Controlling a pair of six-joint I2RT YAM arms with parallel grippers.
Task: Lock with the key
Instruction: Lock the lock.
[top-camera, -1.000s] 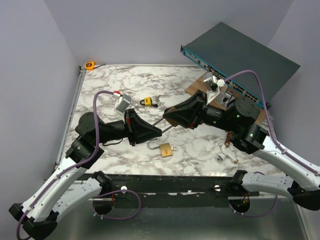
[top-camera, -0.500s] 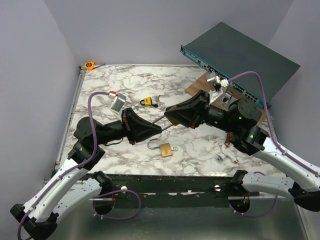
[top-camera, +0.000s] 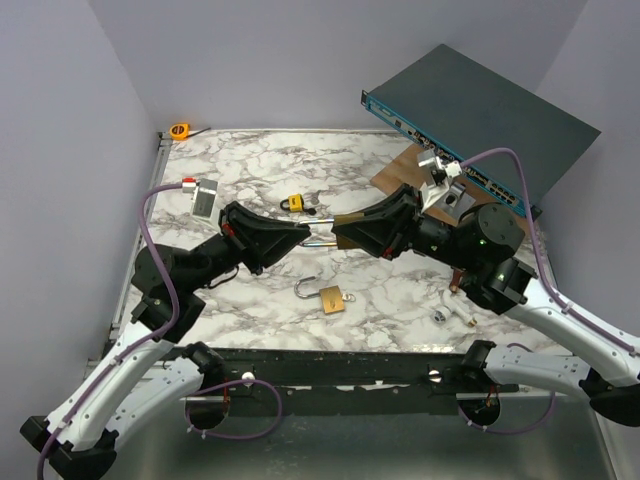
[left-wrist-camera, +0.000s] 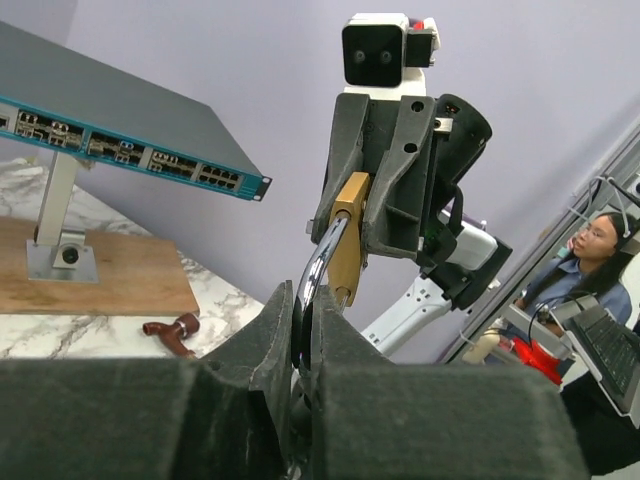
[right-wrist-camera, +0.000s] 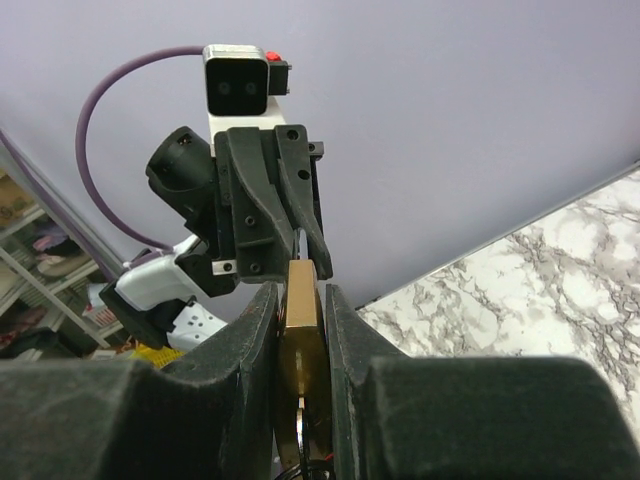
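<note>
My left gripper should next move outward and down to the bare marble (top-camera: 345, 202) between the yellow padlock and wooden board and release the shackle.
A brass padlock (top-camera: 347, 219) hangs in the air between my two grippers. My right gripper (top-camera: 342, 228) is shut on its brass body (right-wrist-camera: 300, 325), and a key (right-wrist-camera: 301, 425) sticks in the body's near end. My left gripper (top-camera: 300, 235) is shut on the lock's silver shackle (left-wrist-camera: 322, 262). In the left wrist view the brass body (left-wrist-camera: 350, 235) sits in the right gripper's fingers (left-wrist-camera: 400, 180). In the right wrist view the left gripper's fingers (right-wrist-camera: 270, 205) show just beyond the lock.
A second brass padlock (top-camera: 332, 299) with an open shackle lies on the marble table (top-camera: 250, 170), and a small yellow padlock (top-camera: 293, 203) lies further back. A tilted network switch (top-camera: 470, 110) stands on a wooden board (top-camera: 398, 172). Small parts (top-camera: 450, 312) lie at the right; an orange tape measure (top-camera: 180, 130) lies in the far left corner.
My left gripper has risen a little and moved slightly back and left, its wrist swinging left. The right gripper with the padlock has shifted only slightly.
</note>
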